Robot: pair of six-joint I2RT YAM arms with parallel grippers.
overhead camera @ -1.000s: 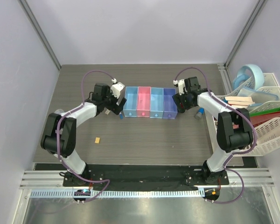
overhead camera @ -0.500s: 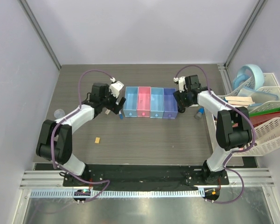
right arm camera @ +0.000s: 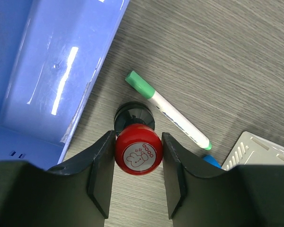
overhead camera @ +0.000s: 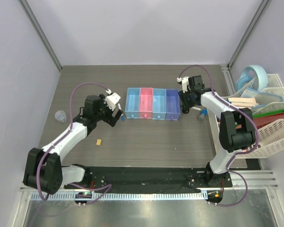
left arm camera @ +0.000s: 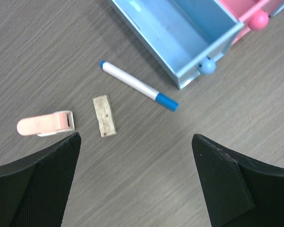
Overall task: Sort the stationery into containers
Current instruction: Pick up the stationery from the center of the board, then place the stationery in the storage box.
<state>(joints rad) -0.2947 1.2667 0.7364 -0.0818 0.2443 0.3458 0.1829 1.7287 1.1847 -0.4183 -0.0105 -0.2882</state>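
Observation:
My right gripper should lift the stamp over that darker blue bin's far part and lower it inside.
My right gripper is at the right end of the row of four joined bins. In the right wrist view it is shut on the red top of the black stamp, beside the darker blue bin. A white pen with a green tip lies just beyond. My left gripper is open and empty, left of the bins. The left wrist view shows it above bare table, with a blue-capped pen, a tan block and a pink stapler ahead, near the light blue bin.
A clear round roll lies at the far left of the table. A white rack basket with books and folders stands at the right edge; its corner is close to my right gripper. A small blue object lies beside it.
My left arm has drawn back to the left and nearer, away from the bins. My right gripper has shifted slightly toward the back, still at the bins' right end.

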